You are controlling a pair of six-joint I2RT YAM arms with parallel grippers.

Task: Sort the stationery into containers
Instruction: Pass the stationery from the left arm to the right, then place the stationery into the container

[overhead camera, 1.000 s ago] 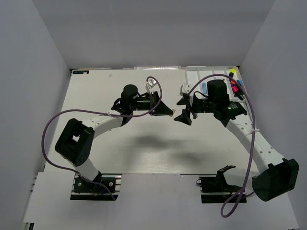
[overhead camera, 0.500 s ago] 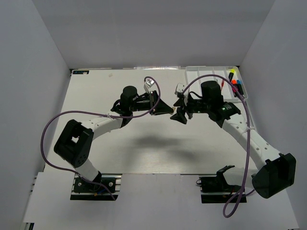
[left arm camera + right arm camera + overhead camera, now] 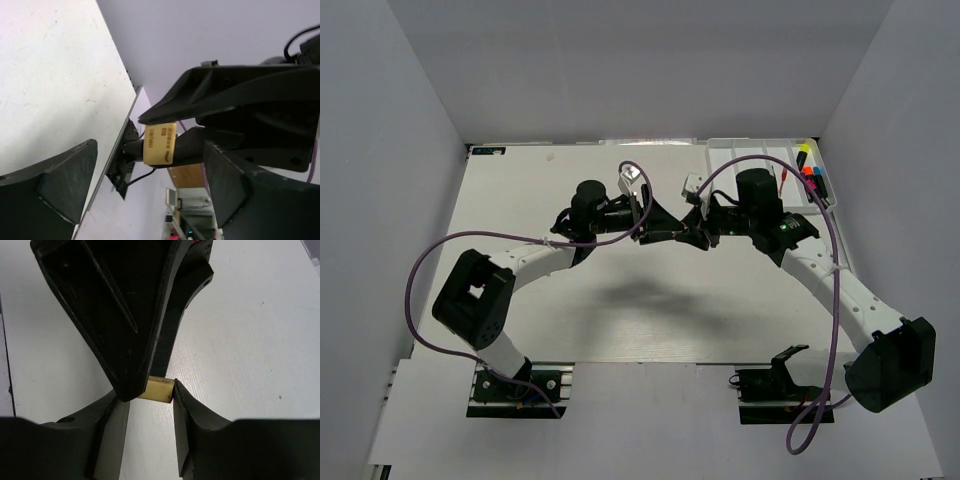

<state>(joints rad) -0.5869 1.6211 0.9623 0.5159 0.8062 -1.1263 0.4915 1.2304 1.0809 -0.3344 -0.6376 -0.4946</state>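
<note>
My right gripper draws the piece of stationery away next, outward over the far end of the tray's section nearest the table's middle. My left gripper stands open for this.
A small tan eraser-like piece of stationery hangs in the air above the table's middle. My right gripper is shut on it, and its black fingers pinch the piece from above and below in the left wrist view. My left gripper stands open around the same piece, both fingers well clear of it. In the top view the two grippers meet tip to tip, left gripper and right gripper, and the piece is hidden between them. The white divided tray sits at the far right.
Highlighters with coloured caps and thin pens lie in the tray's right compartments. Purple cables loop over both arms. The grey side walls close in the table on the left and right.
The right gripper moved left to the left gripper's tip and closed on the tan piece. The left jaws, which held the piece, have opened wide.
</note>
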